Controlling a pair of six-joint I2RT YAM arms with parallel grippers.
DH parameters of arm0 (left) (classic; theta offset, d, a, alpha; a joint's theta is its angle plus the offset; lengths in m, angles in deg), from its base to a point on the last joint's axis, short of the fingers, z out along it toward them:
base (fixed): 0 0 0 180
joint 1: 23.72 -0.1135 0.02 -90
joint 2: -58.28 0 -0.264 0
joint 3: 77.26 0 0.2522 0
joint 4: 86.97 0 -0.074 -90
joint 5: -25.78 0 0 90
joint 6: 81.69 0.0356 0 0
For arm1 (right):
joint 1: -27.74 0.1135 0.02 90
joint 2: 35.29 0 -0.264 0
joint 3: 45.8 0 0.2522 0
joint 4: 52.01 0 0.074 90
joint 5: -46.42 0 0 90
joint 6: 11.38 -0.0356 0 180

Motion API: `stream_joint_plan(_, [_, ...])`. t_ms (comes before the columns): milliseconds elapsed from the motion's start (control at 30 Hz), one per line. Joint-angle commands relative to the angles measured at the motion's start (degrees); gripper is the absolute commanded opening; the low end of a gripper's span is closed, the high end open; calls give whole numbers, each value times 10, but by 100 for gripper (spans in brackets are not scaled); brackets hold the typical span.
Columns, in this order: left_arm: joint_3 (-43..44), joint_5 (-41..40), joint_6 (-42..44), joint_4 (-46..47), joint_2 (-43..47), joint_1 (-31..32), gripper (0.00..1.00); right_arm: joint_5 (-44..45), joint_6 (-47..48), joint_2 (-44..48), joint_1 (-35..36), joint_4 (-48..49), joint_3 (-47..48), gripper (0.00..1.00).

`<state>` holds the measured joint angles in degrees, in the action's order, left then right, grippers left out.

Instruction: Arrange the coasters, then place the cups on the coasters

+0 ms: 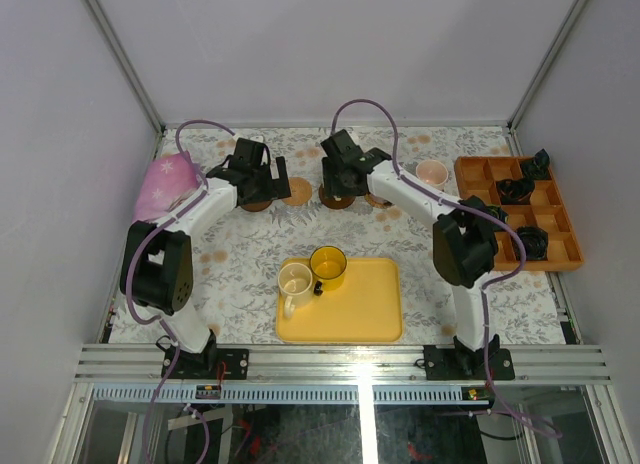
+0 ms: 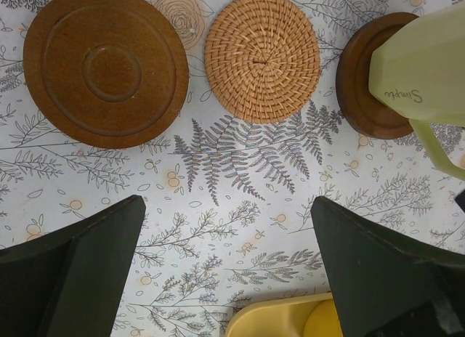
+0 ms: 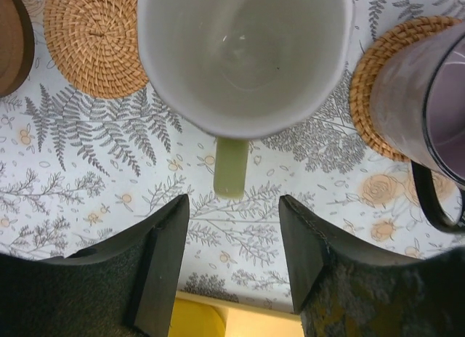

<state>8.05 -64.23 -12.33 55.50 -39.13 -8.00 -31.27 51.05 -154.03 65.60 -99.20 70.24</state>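
Observation:
The left gripper moves back to the yellow tray point(image 1: 370, 309) next and closes around the cream cup's handle point(image 1: 289, 308), since it points back, clear of the yellow cup.
A pale green-white cup point(image 3: 243, 54) stands on a dark brown coaster point(image 2: 363, 83), its handle point(image 3: 231, 166) pointing at my right gripper point(image 3: 234, 200). That gripper is open, and its tips stop just short of the handle. To its right, a purple-grey cup point(image 3: 429, 97) sits on a woven tan coaster point(image 3: 374, 83). My left gripper point(image 2: 227, 202) hangs open over bare cloth, near a bare dark coaster point(image 2: 105, 65) and a bare woven coaster point(image 2: 263, 57). The cream cup point(image 1: 295, 281) and the yellow cup point(image 1: 328, 266) stand in the yellow tray point(image 1: 370, 309). The pink cup point(image 1: 432, 172) is at the back right.
An orange compartment tray point(image 1: 560, 249) with black objects lies along the right edge. A pink cloth point(image 1: 165, 182) sits at the back left. The yellow tray point(image 2: 283, 319) lies in front of both grippers. Grey walls close in the table.

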Motion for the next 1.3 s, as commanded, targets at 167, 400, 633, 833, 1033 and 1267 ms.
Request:
stream_joint_plan(167, [-33,49,56,54,57,5,98,18,45,150,5,54,-100,60])
stream_joint_plan(400, [-89,69,65,33,122,33,98,25,90,232,5,97,-201,59])
stream_joint_plan(633, [-136,71,32,-38,199,88,98,44,93,293,5,103,-252,57])
stream_joint_plan(833, [-184,67,-31,-82,317,115,100,54,105,315,4,127,-269,57])
stream_joint_plan(1033, [-222,73,-119,-151,429,155,100,54,122,314,4,145,-280,57])
stream_joint_plan(1267, [-271,50,-209,-193,499,247,100,39,107,330,5,172,-311,58])
